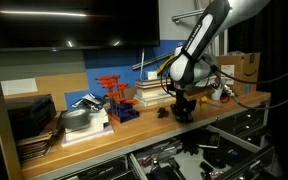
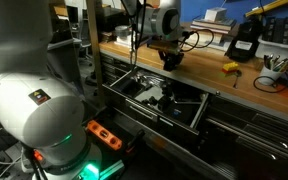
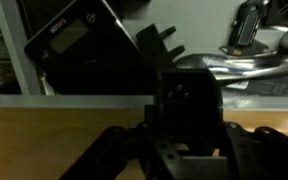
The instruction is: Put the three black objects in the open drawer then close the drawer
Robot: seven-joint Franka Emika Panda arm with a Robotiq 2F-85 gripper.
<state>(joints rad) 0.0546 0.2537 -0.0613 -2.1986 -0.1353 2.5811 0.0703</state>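
The robot next needs to move its gripper back toward its base past the bench edge, then lower the black object into the open drawer below and let go of it there.
On the wooden workbench (image 1: 144,128), my gripper (image 1: 182,108) points straight down and is shut on a small lumpy black object (image 1: 184,116) that rests on or just above the bench top. The wrist view shows this black object (image 3: 189,105) filling the gap between the dark fingers (image 3: 119,150). In an exterior view the gripper (image 2: 171,57) stands right behind the open drawer (image 2: 152,114), which holds dark tools. The same drawer (image 1: 234,136) appears below the bench edge. A small dark lump (image 1: 161,113) lies just beside the gripper. I can make out other black objects in the open drawer.
A black case (image 2: 242,45) stands on the bench. A yellow item (image 2: 230,67), a book stack (image 1: 149,92), a red rack (image 1: 111,92), a roll of grey tape (image 1: 76,120) and black trays (image 1: 29,120) crowd the bench.
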